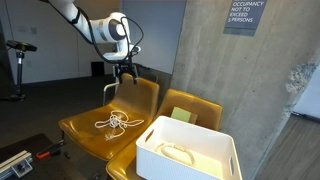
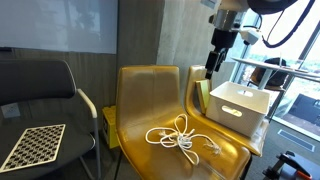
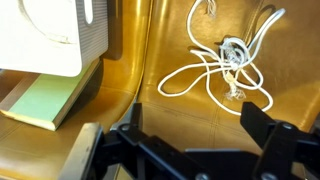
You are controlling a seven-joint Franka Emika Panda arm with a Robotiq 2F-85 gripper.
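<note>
My open gripper should go down onto the part of the white rope near that loose end (image 1: 119,134) (image 3: 191,23).
My gripper (image 1: 124,73) hangs open and empty above the back of a mustard-yellow chair (image 1: 75,125). A tangled white rope (image 1: 113,122) lies on that chair's seat, well below the gripper; it also shows in an exterior view (image 2: 181,136) and in the wrist view (image 3: 225,62). In the wrist view both black fingers (image 3: 197,122) stand wide apart over bare yellow seat, nothing between them. In an exterior view the gripper (image 2: 214,60) is high above the seat, to the right of the backrest (image 2: 150,90).
A white bin (image 1: 190,150) holding a white rope stands on a neighbouring yellow chair (image 1: 195,105), with a green book (image 1: 180,115) behind it. The bin (image 2: 237,102) sits right of the rope. A dark chair (image 2: 45,85) holds a checkerboard (image 2: 32,145). A concrete wall (image 1: 250,80) is behind.
</note>
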